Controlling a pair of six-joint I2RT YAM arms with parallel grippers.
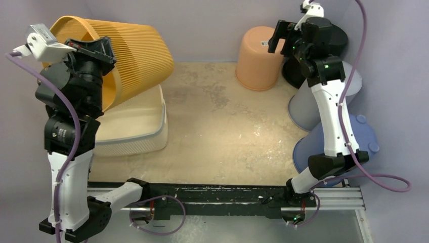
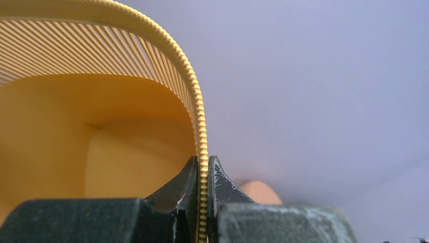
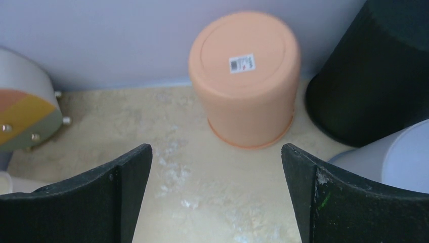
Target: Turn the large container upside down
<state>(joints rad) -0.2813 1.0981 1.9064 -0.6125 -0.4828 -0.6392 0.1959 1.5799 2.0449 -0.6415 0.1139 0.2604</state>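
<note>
The left gripper swings to the right in the top view and down next, tipping the large container's opening onto the bare tabletop, and releases, clear of the cream tub that is below the container now.
The large yellow ribbed container is lifted and tipped on its side at the far left, its bottom pointing right and its mouth toward my left arm. My left gripper is shut on its beaded rim; the wrist view shows the rim pinched between both fingers and the yellow inside to the left. My right gripper is open and empty, raised at the far right above an upside-down peach bucket.
A cream tub lies under the yellow container. The peach bucket stands inverted at the back. A black bin, a grey bin and a blue bin crowd the right side.
</note>
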